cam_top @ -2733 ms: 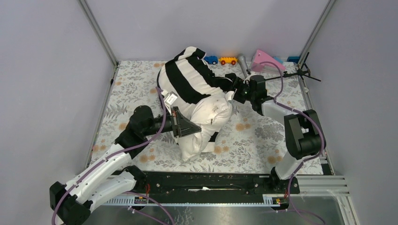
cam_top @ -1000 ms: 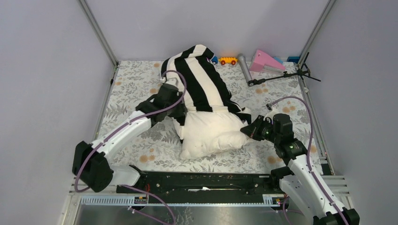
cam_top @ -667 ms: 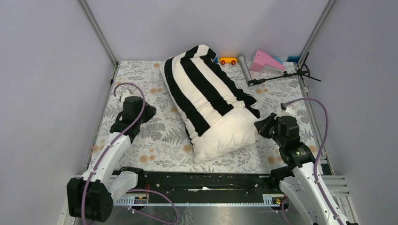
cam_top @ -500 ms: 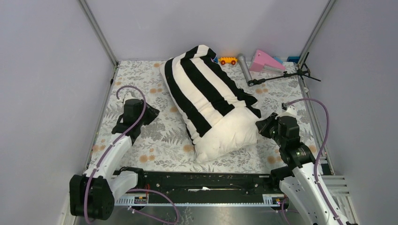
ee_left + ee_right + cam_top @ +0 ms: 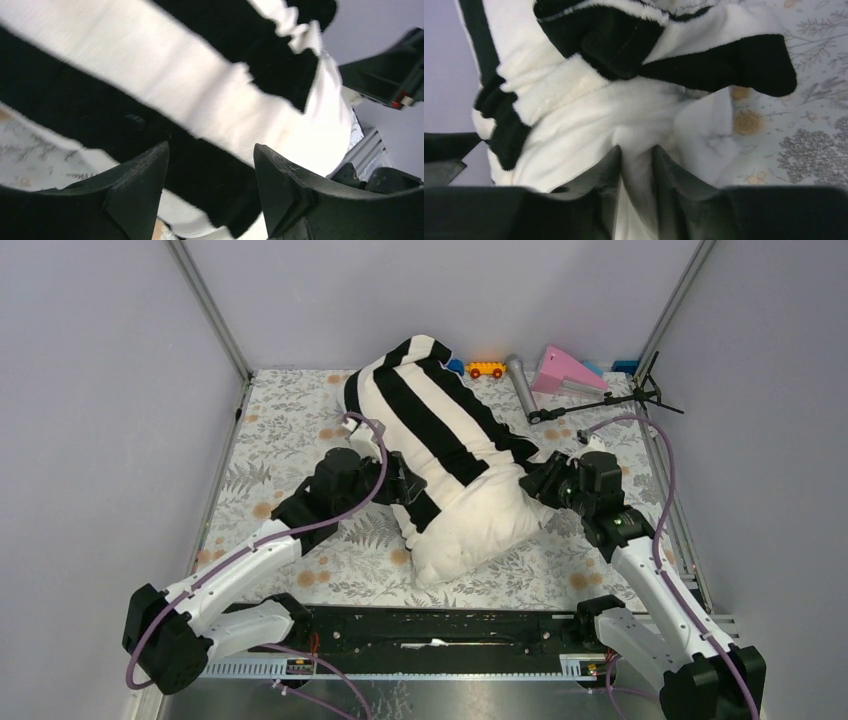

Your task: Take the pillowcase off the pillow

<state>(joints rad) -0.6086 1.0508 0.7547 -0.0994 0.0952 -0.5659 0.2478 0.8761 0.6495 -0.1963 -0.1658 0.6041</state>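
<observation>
My left gripper will move toward my right gripper next and then down onto the white stripe's hem [image 5: 453,498] [image 5: 280,138], since that hem borders the cream pillow beyond my open fingers.
The black-and-white striped pillowcase [image 5: 440,430] covers the far part of the pillow [image 5: 475,530], whose cream end sticks out toward me. My left gripper [image 5: 405,485] is at the cover's left edge near its opening. In the left wrist view it [image 5: 210,147] stands open, with a black stripe of the pillowcase [image 5: 165,80] just beyond and between the fingers. My right gripper [image 5: 535,488] is against the pillow's right side. In the right wrist view it [image 5: 636,150] pinches a fold of the cream pillow [image 5: 589,130], just below the pillowcase hem [image 5: 624,40].
Along the back edge of the floral table cover [image 5: 290,430] lie a blue toy [image 5: 455,367], an orange toy car [image 5: 487,369], a grey cylinder [image 5: 520,380], a pink wedge [image 5: 565,368] and a black stand [image 5: 610,400]. Grey walls close in three sides.
My left arm swung from the table's left side back to the pillowcase's left edge. My right gripper moved up to the pillow's right side and took a fold of it.
</observation>
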